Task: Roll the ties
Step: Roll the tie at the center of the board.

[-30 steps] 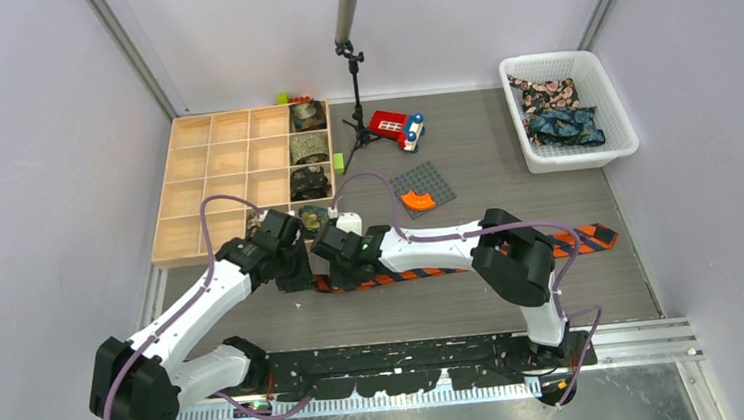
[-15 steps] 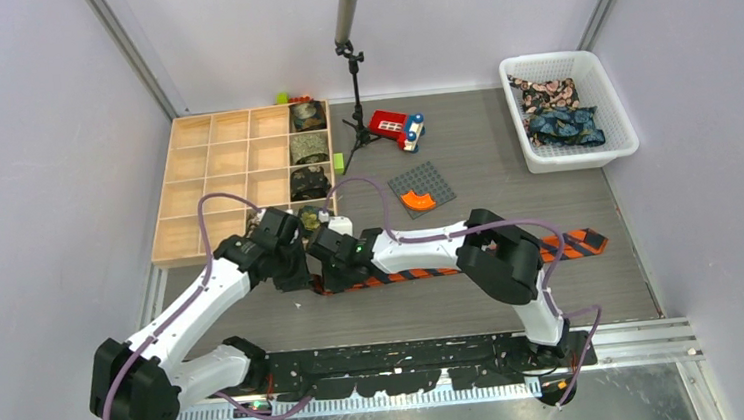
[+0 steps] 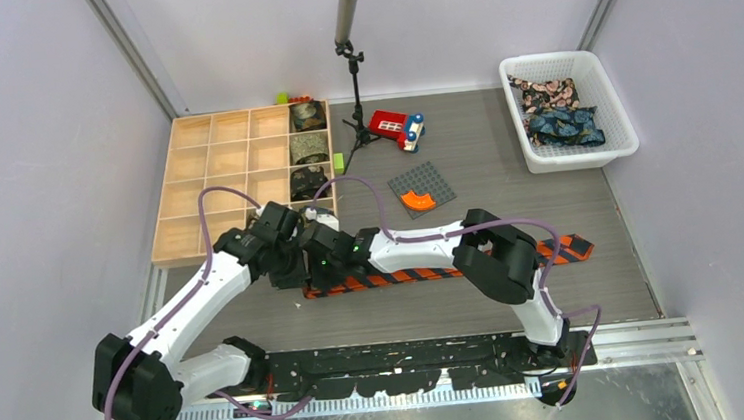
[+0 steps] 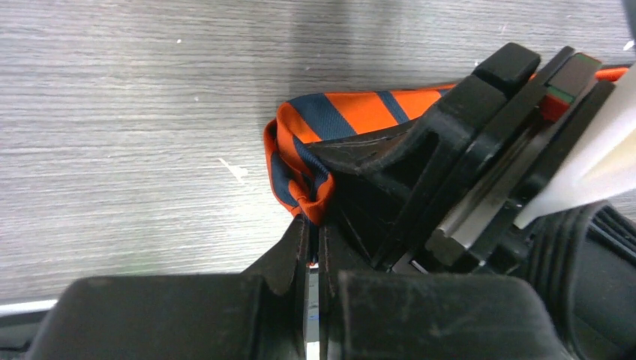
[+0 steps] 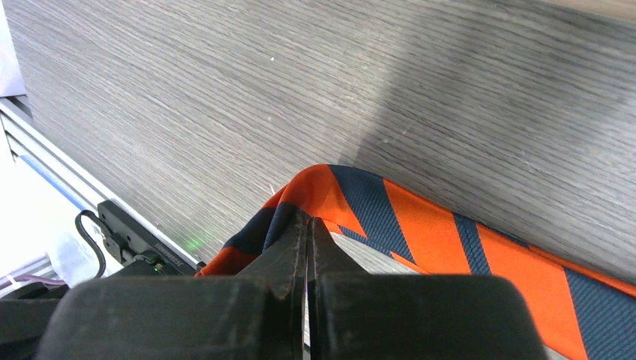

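Observation:
The tie's flat part lies right of my right gripper in the top view, so next my right gripper should slide over it, off the fold my left gripper holds, and then open with nothing in it.
The orange-and-dark striped tie point(image 3: 423, 274) lies stretched across the table from the middle to the right. Its left end is folded over. My left gripper point(image 3: 298, 272) is shut on that folded end point(image 4: 300, 161). My right gripper point(image 3: 318, 266) is right beside it, shut on the same end of the tie point(image 5: 352, 206). Several rolled dark patterned ties point(image 3: 307, 150) sit in the right column of the wooden tray point(image 3: 208, 188). Other dark floral ties point(image 3: 559, 110) lie in the white basket point(image 3: 621, 130).
A grey studded plate with an orange piece point(image 3: 421, 191) lies behind the arms. A red toy car point(image 3: 397, 128) and a black stand with a microphone point(image 3: 351, 81) are at the back. A small green block point(image 3: 339, 162) lies beside the tray.
My right gripper has moved left towards the nearly still left one, dragging the striped tie left; its far right end has slid from near the table's right edge inward.

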`<state>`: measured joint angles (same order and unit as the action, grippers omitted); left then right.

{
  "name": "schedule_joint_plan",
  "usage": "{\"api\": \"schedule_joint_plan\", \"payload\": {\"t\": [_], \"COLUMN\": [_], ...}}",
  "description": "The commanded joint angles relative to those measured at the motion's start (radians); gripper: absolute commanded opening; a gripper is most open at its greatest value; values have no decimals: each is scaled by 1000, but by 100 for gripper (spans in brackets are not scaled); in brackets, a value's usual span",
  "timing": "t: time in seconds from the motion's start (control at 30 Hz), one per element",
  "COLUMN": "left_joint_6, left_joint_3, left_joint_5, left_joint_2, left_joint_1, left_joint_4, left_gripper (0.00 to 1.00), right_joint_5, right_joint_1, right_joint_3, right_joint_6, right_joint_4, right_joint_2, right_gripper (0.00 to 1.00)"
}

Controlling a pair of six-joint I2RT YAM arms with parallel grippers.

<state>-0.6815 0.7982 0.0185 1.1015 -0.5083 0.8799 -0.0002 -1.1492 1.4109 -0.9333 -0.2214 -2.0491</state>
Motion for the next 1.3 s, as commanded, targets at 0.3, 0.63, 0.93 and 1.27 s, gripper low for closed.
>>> {"api": "schedule_joint_plan", "payload": {"t": [0.3,0.63,0.93,1.27], "left_joint_6": [-32,-29,-23,3], "left_joint_3": [24,30,33,52], "left_joint_5": [-81,-86,-83,-54], "left_joint_2": [14,24,53,141], "left_joint_1": [6,6,6,5], "left_joint_4": [68,73,67,33], "left_gripper": [0,0,0,0], "right_joint_5": [-25,-120,-111,-11], "right_joint_1": [9,9,14,93], "right_joint_3": [-38,-17,-71,-222], "right_joint_6": [29,-13,8,66], "right_joint_4": [83,197,178,19], "right_joint_2": [62,-20,46,365], "right_gripper": [0,0,0,0]}}
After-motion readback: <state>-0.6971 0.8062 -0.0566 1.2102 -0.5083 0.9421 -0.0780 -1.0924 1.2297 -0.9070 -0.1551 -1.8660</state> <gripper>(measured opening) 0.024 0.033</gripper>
